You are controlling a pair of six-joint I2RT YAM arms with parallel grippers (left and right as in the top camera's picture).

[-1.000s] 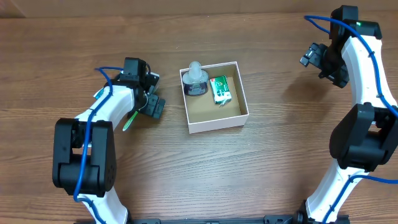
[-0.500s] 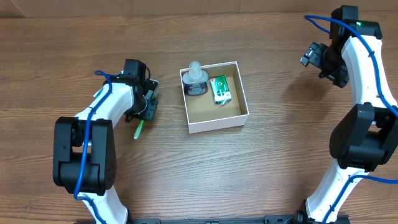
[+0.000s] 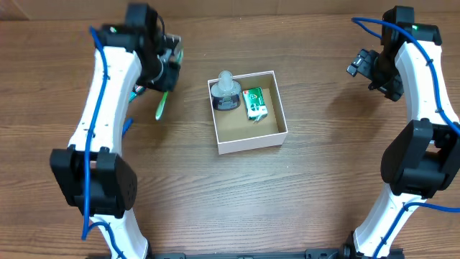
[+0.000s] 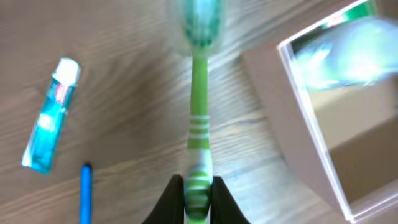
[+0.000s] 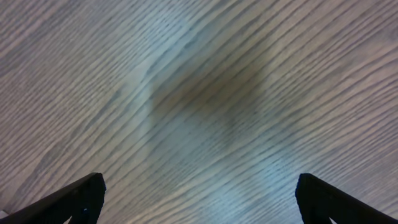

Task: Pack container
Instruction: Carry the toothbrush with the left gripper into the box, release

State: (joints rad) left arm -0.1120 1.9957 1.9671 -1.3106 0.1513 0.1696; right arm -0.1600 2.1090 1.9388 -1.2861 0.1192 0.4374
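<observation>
The robot should next swing its left gripper over the container's near strip [image 3: 250, 131] [image 4: 365, 126], which is empty beside the bottle and the packet, turn the toothbrush along the container's near side and go down.
The container [image 3: 251, 142] is a white square box with a brown inside, standing mid-table. In it lie a clear bottle [image 3: 226, 90] and a green packet [image 3: 254, 103]. My left gripper [image 3: 167, 66] hangs raised to the left of the container, shut on the handle of a green toothbrush [image 3: 161, 106]. In the left wrist view the toothbrush [image 4: 199, 112] points away from the shut gripper [image 4: 198, 194], with the container's wall [image 4: 280, 118] at the right. My right gripper [image 3: 365, 68] stands open at the far right over bare wood, and in its wrist view the gripper [image 5: 199, 190] has nothing between its fingers.
On the table below the left gripper lie a blue toothpaste tube [image 4: 50, 115] and a thin blue stick [image 4: 85, 193]. The left arm hides most of that patch from overhead. Both arm bases stand at the near edge.
My left gripper closed on the green toothbrush, lifted it off the table and swung toward the far side. The right arm has not moved.
</observation>
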